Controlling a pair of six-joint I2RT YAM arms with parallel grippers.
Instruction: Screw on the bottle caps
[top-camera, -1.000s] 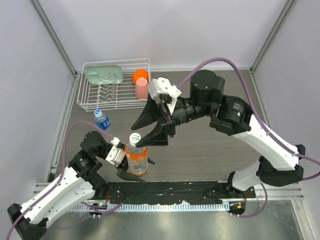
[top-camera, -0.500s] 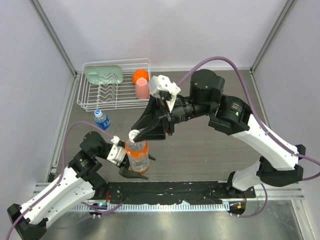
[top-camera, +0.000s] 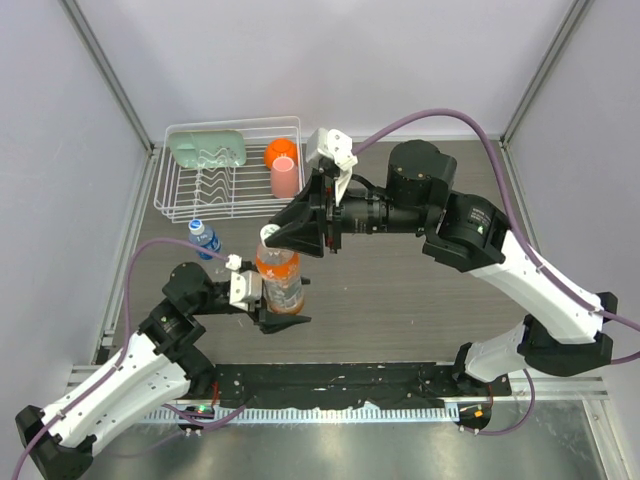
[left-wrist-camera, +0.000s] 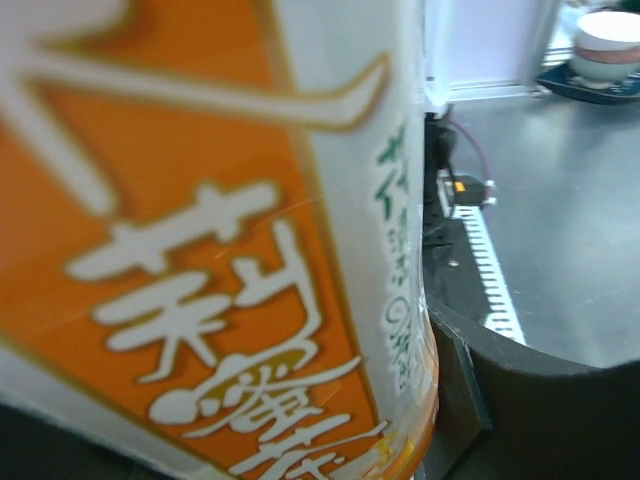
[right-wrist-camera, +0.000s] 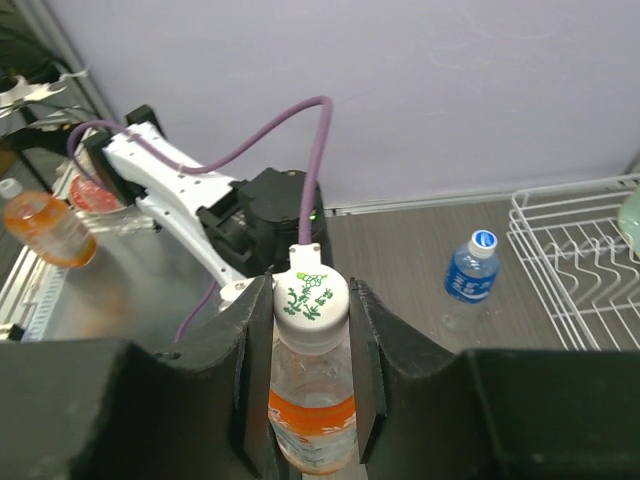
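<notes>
The robot's left gripper holds the bottle's body, so next the right gripper needs to turn clockwise to face the rack and then let go of the white cap (top-camera: 270, 233) (right-wrist-camera: 311, 311).
The orange-drink bottle (top-camera: 281, 285) stands in the middle left of the top view, tilted slightly. Its white cap (top-camera: 270, 236) with green print sits on the neck. My right gripper (top-camera: 273, 238) is shut on that cap (right-wrist-camera: 311, 296), one finger (right-wrist-camera: 248, 370) on each side. My left gripper (top-camera: 274, 306) is shut on the lower body of the bottle. Its orange label (left-wrist-camera: 200, 250) fills the left wrist view, with one dark finger (left-wrist-camera: 560, 410) at the right. The blue-label bottle (top-camera: 205, 239) stands apart near the rack with its cap (right-wrist-camera: 483, 240) on top.
A white wire dish rack (top-camera: 180, 197) at the back left holds a green item (top-camera: 207, 149), an orange cup (top-camera: 280, 152) and a pink cup (top-camera: 284, 178). A black strip (top-camera: 330, 385) runs along the near edge. Grey walls close three sides.
My right gripper has come down and closed on the orange bottle's cap. The bottle, held by the left gripper, has shifted away from the near edge, toward the rack.
</notes>
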